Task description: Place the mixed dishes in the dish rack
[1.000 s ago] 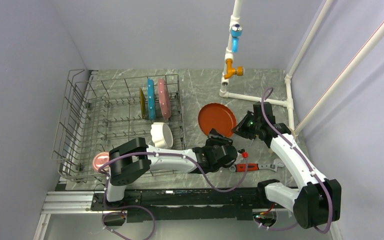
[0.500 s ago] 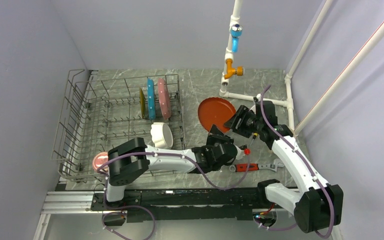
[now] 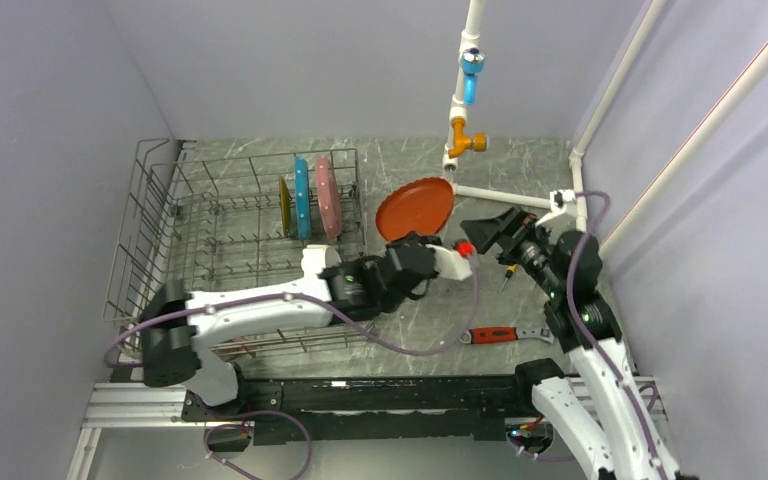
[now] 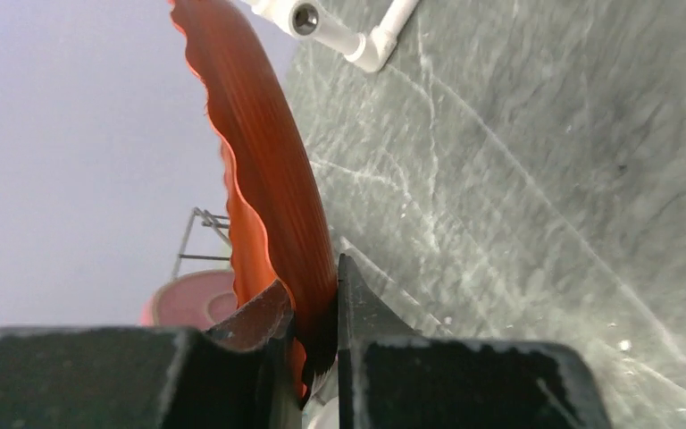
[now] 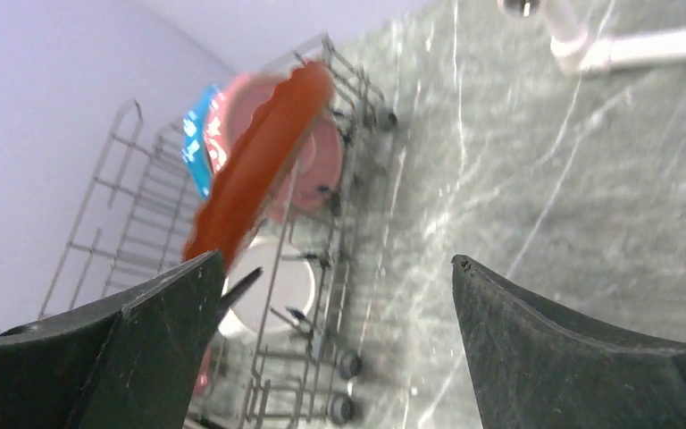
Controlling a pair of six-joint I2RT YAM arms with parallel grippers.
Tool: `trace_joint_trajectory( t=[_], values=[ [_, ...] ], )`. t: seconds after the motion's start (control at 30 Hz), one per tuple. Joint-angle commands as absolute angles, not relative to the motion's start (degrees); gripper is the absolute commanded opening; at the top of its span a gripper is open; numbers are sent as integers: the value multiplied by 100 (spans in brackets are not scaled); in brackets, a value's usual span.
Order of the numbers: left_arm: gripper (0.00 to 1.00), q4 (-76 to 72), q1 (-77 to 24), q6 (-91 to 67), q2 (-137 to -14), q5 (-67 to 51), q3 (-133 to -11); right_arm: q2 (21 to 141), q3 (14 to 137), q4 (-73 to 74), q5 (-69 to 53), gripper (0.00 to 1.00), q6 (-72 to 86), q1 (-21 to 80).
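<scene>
The dish rack's empty slot (image 3: 260,208) is beside the dark yellow-edged plate, so next I should swing my left gripper left in the top view to that slot, then lower it and release there.
My left gripper (image 3: 423,243) is shut on the lower rim of the red-brown plate (image 3: 415,207), which stands on edge in the air just right of the dish rack (image 3: 150,250). In the left wrist view both jaws pinch the plate (image 4: 268,179) at my left gripper (image 4: 317,304). My right gripper (image 3: 487,231) hangs open to the plate's right, apart from it. In its own view my right gripper (image 5: 337,268) holds nothing, with the plate (image 5: 259,170) ahead on the left. In the rack stand a blue plate (image 3: 302,195), a pink plate (image 3: 327,195) and a white bowl (image 3: 317,264).
A dark yellow-edged plate (image 3: 283,205) stands left of the blue one. A red-handled wrench (image 3: 505,335) lies on the table near the front, a screwdriver (image 3: 508,275) beside the right arm. White pipework (image 3: 505,195) with a blue and orange valve runs along the back right.
My right gripper has opened, let go of the red-brown plate and drawn back to the right. My left gripper has closed on the plate and carried it up and left toward the rack.
</scene>
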State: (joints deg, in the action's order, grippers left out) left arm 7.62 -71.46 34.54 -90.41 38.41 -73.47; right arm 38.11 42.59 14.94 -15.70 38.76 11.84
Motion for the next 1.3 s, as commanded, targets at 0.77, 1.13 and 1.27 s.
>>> trace_joint_trajectory(
  t=[0.77, 1.13, 1.27],
  values=[
    [0, 2542, 1070, -2061, -6435, -3699, -7265, 4318, 4118, 767, -2368, 100, 3652, 1190],
    [0, 2867, 1081, -1165, -6671, -3100, -6645, 4870, 4072, 316, -2598, 100, 3798, 1189],
    [0, 2769, 1066, -1134, -6648, -3021, -6505, 5163, 4074, 112, -2762, 100, 3957, 1187]
  ],
)
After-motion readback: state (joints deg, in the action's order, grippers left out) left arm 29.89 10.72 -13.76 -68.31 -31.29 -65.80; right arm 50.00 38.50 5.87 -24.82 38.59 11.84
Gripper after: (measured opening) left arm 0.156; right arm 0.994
